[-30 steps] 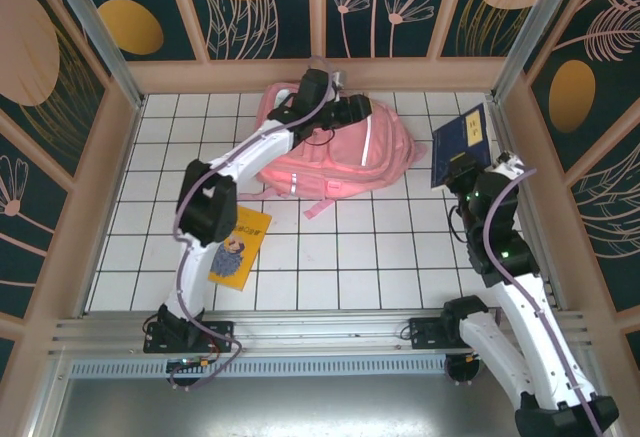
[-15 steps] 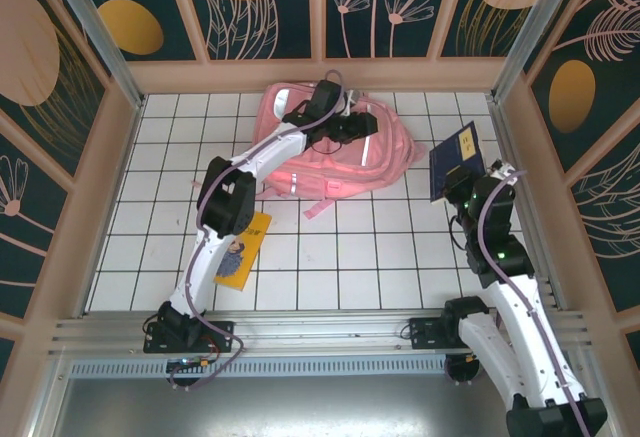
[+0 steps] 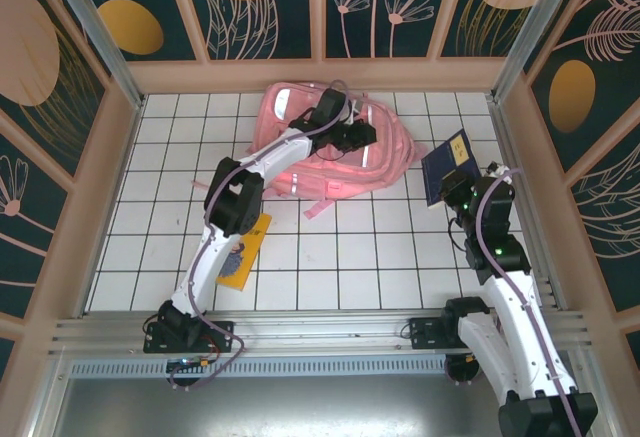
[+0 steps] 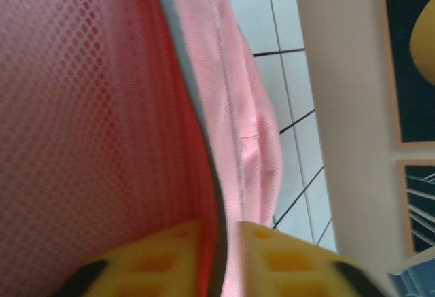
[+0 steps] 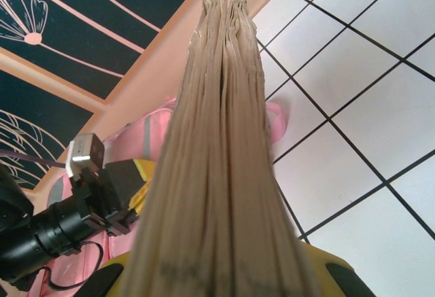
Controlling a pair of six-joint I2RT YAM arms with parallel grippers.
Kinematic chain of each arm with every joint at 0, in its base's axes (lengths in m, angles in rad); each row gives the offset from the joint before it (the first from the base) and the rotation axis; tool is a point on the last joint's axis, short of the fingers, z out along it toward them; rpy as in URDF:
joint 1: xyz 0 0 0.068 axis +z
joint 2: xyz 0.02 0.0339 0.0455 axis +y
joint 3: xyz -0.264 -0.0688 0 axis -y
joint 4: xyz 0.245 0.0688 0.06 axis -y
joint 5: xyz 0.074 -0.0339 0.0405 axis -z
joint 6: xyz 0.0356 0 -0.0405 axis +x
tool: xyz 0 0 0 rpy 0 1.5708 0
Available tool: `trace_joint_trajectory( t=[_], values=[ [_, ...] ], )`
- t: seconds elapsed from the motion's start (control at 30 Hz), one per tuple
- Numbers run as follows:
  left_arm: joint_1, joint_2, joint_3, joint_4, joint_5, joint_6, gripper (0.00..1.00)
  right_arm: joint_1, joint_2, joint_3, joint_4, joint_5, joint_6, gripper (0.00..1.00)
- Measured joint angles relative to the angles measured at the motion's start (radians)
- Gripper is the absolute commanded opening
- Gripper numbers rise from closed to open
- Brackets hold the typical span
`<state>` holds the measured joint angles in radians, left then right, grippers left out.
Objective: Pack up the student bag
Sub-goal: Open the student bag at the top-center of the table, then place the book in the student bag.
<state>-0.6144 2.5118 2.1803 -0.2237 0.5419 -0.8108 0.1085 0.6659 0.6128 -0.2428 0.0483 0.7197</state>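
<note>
The dark blue book still stands outside. My right gripper moves toward the student bag next, slides the book into its facing end (image 3: 402,160) and releases it.
The pink student bag (image 3: 395,152) lies at the back of the tiled floor. My left gripper (image 3: 362,135) reaches over its top. In the left wrist view its yellow fingers (image 4: 156,259) are shut on the grey-trimmed edge of the student bag (image 4: 231,93), with the mesh lining to the left. My right gripper (image 3: 458,195) is shut on a dark blue book (image 3: 447,165), held upright just right of the bag. The right wrist view looks along the book's page edges (image 5: 217,141) toward the bag (image 5: 146,130) and the left gripper (image 5: 126,181).
A yellow book (image 3: 243,250) lies flat on the tiles under the left arm's forearm. Wooden walls enclose the floor, and the right wall (image 3: 520,147) stands close behind the blue book. Bare tiles (image 3: 350,257) stretch between the two arms.
The left gripper moved right across the bag's top and closed on the edge of its opening. The right gripper carried the blue book a little left and down toward the bag.
</note>
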Motion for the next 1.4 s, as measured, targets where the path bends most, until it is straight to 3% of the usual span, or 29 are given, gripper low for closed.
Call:
trace_joint_trajectory(
  t=[0.27,0.53,0.73,0.87,1.1,1.27,1.4],
  values=[
    [-0.002,-0.012,0.079,-0.126,-0.042,0.084,0.0,-0.022,0.009,-0.008,0.001,-0.027,-0.005,0.0],
    [0.024,-0.264,0.044,-0.289,-0.081,0.193,0.0,-0.053,0.071,0.032,0.0,-0.125,-0.008,0.0],
    [0.091,-0.485,-0.028,-0.355,-0.029,0.243,0.0,-0.146,0.179,0.053,0.066,-0.369,0.033,0.0],
    [0.12,-0.539,-0.076,-0.375,0.051,0.269,0.0,-0.177,0.244,0.031,0.198,-0.576,0.106,0.0],
    [0.13,-0.545,-0.116,-0.369,0.206,0.285,0.0,-0.044,0.37,0.036,0.313,-0.768,0.14,0.0],
    [0.136,-0.545,-0.124,-0.339,0.283,0.28,0.0,0.071,0.457,0.059,0.36,-0.815,0.132,0.0],
    [0.137,-0.546,-0.138,-0.308,0.327,0.261,0.0,0.107,0.561,0.073,0.441,-0.812,0.153,0.0]
  ],
)
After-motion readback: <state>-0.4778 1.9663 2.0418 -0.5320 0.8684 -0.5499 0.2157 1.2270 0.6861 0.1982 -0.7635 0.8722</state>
